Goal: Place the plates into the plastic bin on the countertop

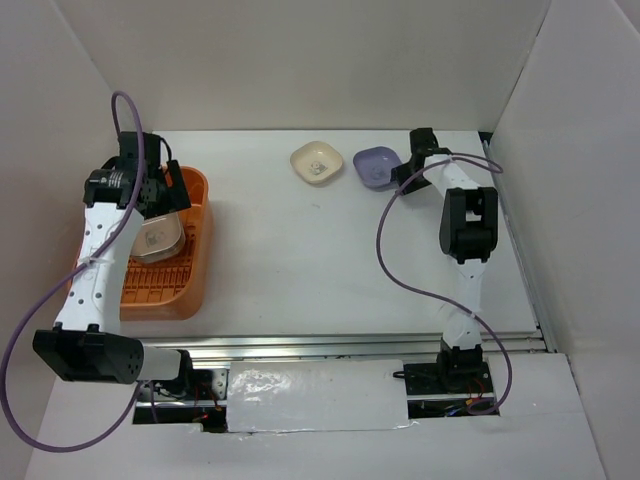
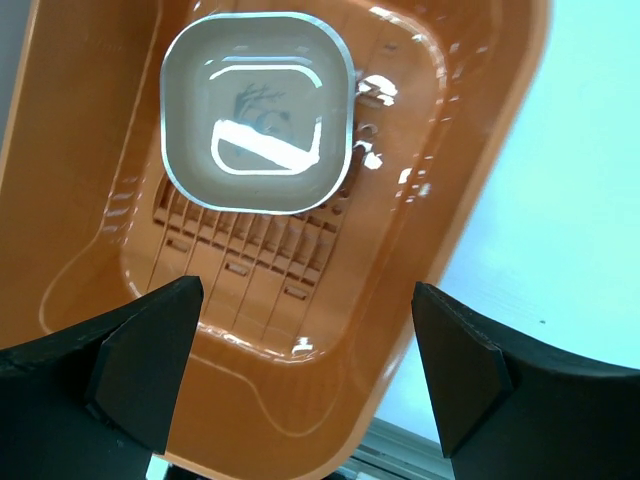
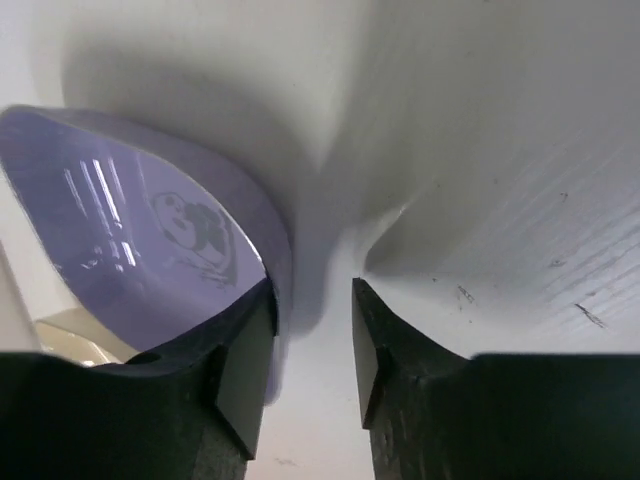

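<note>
Next, my left gripper needs to go to the right in the top view, onto the lavender plate's bin-side rim (image 1: 357, 166), because my right gripper straddles the plate's opposite rim.
The orange plastic bin (image 1: 196, 262) sits at the left of the white countertop (image 1: 300, 260). A grey plate (image 1: 158, 238) lies in it, and also shows in the left wrist view (image 2: 258, 110). My left gripper (image 1: 150, 196) hovers over the bin's far end (image 2: 330, 330), open and empty (image 2: 305, 370). A cream plate (image 1: 317, 162) and a lavender plate (image 1: 375, 166) lie at the back. My right gripper (image 1: 405, 170) is open, its jaws astride the lavender plate's right rim (image 3: 130, 230), one finger inside the plate and one outside with a gap (image 3: 312, 350).
White panels wall the countertop on the left, back and right; the right wall is close to my right gripper. A metal rail (image 1: 340, 345) runs along the near edge. The cream plate peeks in at the lower left of the right wrist view (image 3: 70, 335).
</note>
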